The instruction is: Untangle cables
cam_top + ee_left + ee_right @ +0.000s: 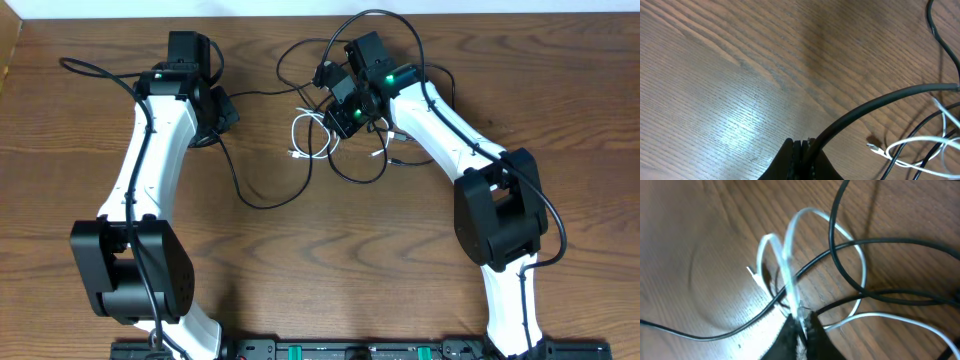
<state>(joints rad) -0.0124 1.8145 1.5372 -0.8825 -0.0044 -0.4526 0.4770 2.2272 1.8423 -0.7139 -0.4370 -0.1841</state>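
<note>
My right gripper is above the black cables, so next it will pull the white cable (pixel 308 135) up. Then it will lower it over the crossed black cables and let it go.
A white cable (pixel 308 135) lies coiled at the table's middle, tangled with two thin black cables (pixel 262 195). My left gripper (pixel 222 112) is shut on a black cable (pixel 875 106), which runs right toward the tangle. My right gripper (pixel 345 120) is shut on the white cable (pixel 790 260) and holds its loops just above the wood. In the right wrist view black cables (pixel 875 242) cross through the white loops. A white plug end (pixel 874 147) shows in the left wrist view, and the same one in the right wrist view.
The wooden table (pixel 320 260) spans the view. Thicker black arm wires (pixel 90 70) loop by the left arm and above the right arm (pixel 385 20). The arm bases and a black rail (pixel 340 350) stand at the front edge.
</note>
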